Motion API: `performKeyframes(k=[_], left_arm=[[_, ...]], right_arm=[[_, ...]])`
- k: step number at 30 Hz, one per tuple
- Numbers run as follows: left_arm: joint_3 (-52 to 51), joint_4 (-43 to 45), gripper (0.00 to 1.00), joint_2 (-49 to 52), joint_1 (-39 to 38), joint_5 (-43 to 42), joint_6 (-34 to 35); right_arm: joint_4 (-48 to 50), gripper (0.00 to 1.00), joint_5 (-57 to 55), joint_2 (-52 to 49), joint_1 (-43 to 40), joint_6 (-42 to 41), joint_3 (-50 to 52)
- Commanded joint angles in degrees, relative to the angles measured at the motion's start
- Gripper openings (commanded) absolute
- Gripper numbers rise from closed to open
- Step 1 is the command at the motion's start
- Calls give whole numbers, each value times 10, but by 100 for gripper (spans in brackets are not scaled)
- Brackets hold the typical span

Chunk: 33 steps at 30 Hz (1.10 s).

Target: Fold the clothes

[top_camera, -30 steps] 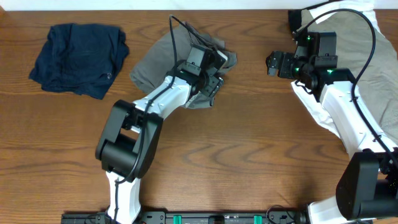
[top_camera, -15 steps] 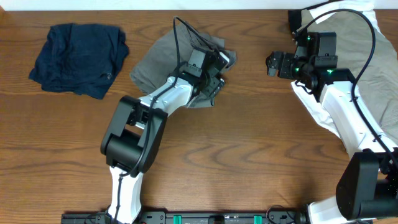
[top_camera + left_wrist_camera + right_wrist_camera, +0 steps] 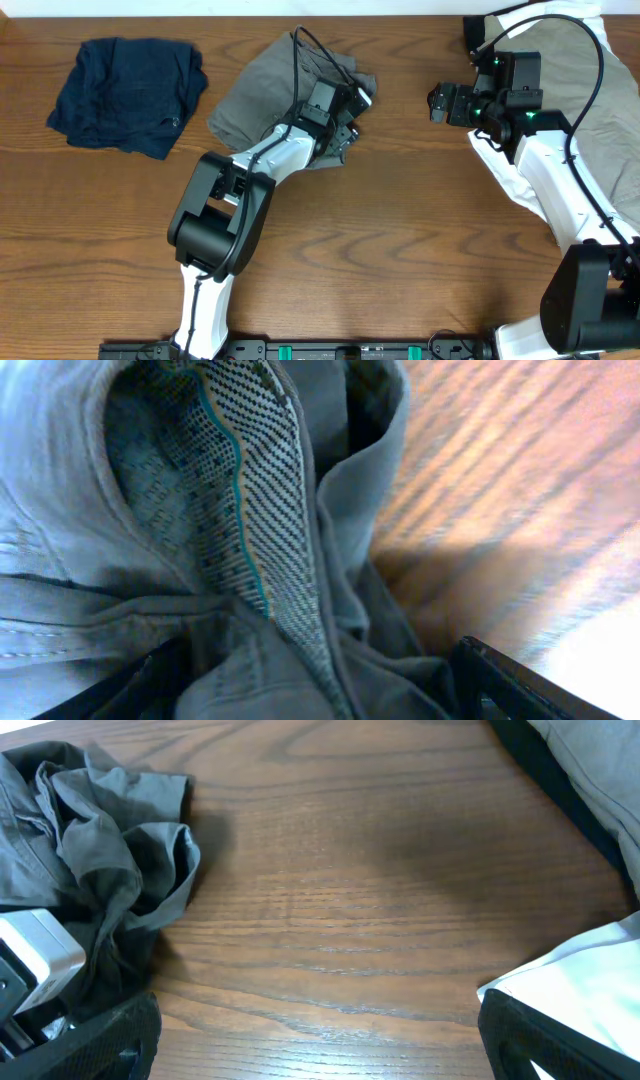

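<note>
I will next slide my left gripper, pressed onto the shorts' bunched edge (image 3: pixel 340 151) (image 3: pixel 305 660), toward the dark navy garment. Then I will close it, because the grey folds are between its open fingers.
The mid-grey shorts (image 3: pixel 250 100) lie crumpled at the table's back centre, their pale patterned inner waistband (image 3: pixel 250 510) turned up. My left gripper (image 3: pixel 343 133) is pressed down onto the shorts' right edge. It is open, its fingers (image 3: pixel 510 685) wide apart, with bunched grey fabric (image 3: pixel 300 680) between them. My right gripper (image 3: pixel 441 103) hovers open over bare wood to the right of the shorts (image 3: pixel 90 830), nothing between its fingers (image 3: pixel 560 1040).
A dark navy garment (image 3: pixel 125 95) lies folded at the back left. A khaki-beige piece (image 3: pixel 605 95) and a white piece (image 3: pixel 520 185) lie under the right arm at the right edge. Bare wooden table (image 3: pixel 400 250) fills the front.
My left gripper has crept a little to the right and toward the back over the shorts, and its cable has swung with it. The right arm has not moved.
</note>
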State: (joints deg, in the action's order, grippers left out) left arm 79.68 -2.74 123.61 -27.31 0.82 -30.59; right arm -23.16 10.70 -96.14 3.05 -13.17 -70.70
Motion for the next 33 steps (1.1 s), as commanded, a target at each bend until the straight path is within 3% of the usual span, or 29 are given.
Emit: performKeyframes(k=[1,10,14,17,22,33], left_arm=[[-3,-10,83,51,4,79,-58],[-3,-11,66,68,4,123,-58],[-3,-23,51,68,4,123,-58],[-3,-30,31,68,4,124,-50],[-3,-27,11,68,4,157,21],[0,-37,6,67,4,218,100]], right_arm=[[-2,99,3,0,-4,6,1],[-2,99,3,0,-3,6,1],[-2,99,3,0,-3,6,1],[-2,99,7,0,-3,6,1],[-2,99,7,0,-3,6,1],[-3,99,7,0,-3,6,1]])
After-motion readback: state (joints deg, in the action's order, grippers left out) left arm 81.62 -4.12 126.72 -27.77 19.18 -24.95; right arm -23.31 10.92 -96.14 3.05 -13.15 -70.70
